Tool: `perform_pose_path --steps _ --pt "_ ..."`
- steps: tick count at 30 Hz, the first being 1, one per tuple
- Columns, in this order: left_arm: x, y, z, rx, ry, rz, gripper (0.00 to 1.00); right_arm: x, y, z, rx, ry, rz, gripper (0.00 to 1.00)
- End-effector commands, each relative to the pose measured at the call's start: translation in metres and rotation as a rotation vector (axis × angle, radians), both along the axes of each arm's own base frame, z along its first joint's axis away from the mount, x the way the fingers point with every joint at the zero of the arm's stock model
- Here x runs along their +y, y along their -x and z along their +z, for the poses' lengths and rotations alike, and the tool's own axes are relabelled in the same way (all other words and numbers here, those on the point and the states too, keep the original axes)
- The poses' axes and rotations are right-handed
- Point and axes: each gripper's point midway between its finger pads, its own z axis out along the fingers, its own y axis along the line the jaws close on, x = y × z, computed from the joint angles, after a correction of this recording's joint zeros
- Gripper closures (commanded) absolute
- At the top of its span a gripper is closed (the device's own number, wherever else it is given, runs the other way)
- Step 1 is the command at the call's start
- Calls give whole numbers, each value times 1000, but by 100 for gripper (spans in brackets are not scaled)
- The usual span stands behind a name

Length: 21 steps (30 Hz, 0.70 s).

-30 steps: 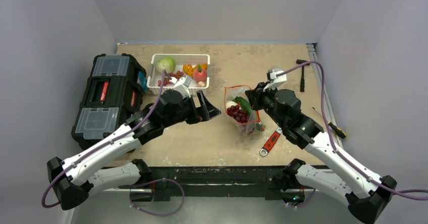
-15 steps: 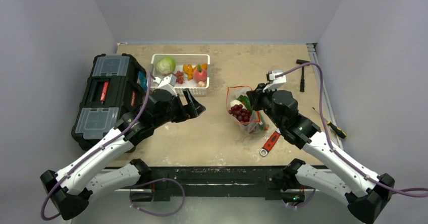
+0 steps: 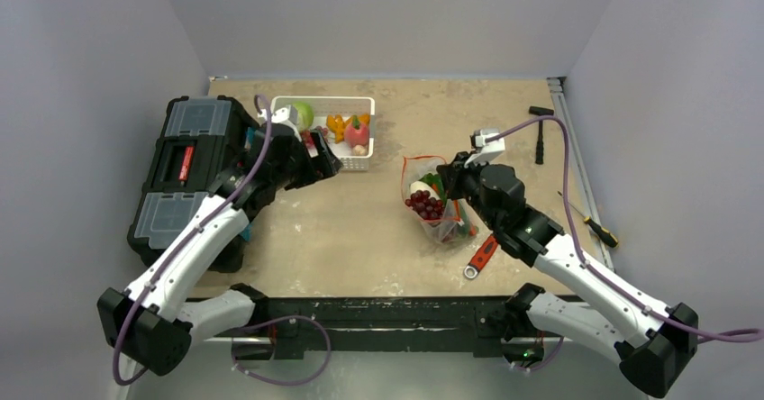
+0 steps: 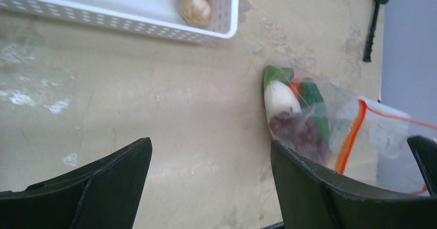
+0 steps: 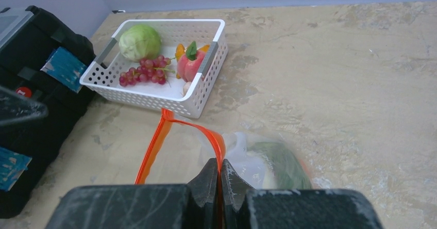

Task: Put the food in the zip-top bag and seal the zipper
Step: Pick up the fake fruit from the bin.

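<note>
I will move my open left gripper outward over the white basket's near edge and down onto the grapes next, since it hovers short of them over bare table.
The clear zip-top bag (image 3: 435, 209) lies right of centre holding dark red grapes (image 3: 423, 204), a white radish (image 3: 415, 186) and a green leaf (image 3: 436, 185). My right gripper (image 5: 220, 168) is shut on the orange-red zipper (image 5: 154, 146) and holds the mouth up. My left gripper (image 3: 321, 145) is open and empty, hovering by the white basket's (image 3: 322, 101) near edge. In the left wrist view the gripper (image 4: 210, 144) faces bare table, with the bag (image 4: 330, 120) at its right. The basket holds a green cabbage (image 5: 139, 42), grapes (image 5: 144, 70) and a pink peach (image 5: 189, 64).
A black toolbox (image 3: 194, 170) stands at the left, beside my left arm. A red-handled wrench (image 3: 482, 256) lies near the bag's near end. A screwdriver (image 3: 599, 231) and a black tool (image 3: 539, 139) lie at the right edge.
My left arm has swung left and away from the bag to the basket, still open. My right gripper has kept its hold on the zipper and shifted slightly.
</note>
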Motion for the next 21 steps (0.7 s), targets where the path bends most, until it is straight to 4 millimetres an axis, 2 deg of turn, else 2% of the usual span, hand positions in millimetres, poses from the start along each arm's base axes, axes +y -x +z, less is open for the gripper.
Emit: perform_pose_path --steps 1,6,13,17,21 --pt "11 -43 17 -89 -99 -11 16 1 -5 25 -97 -58 -10 100" --pt "21 -95 6 -93 -320 -59 17 -1 -4 27 -109 -59 -8 100" --pt "36 -147 -10 -43 -647 -192 17 -4 -1 27 -121 -59 -5 100" --pt "54 -162 -43 83 -842 -283 17 -2 0 27 -123 -65 6 100" --pt "58 -172 -67 150 -927 -340 17 -1 1 26 -123 -65 10 100"
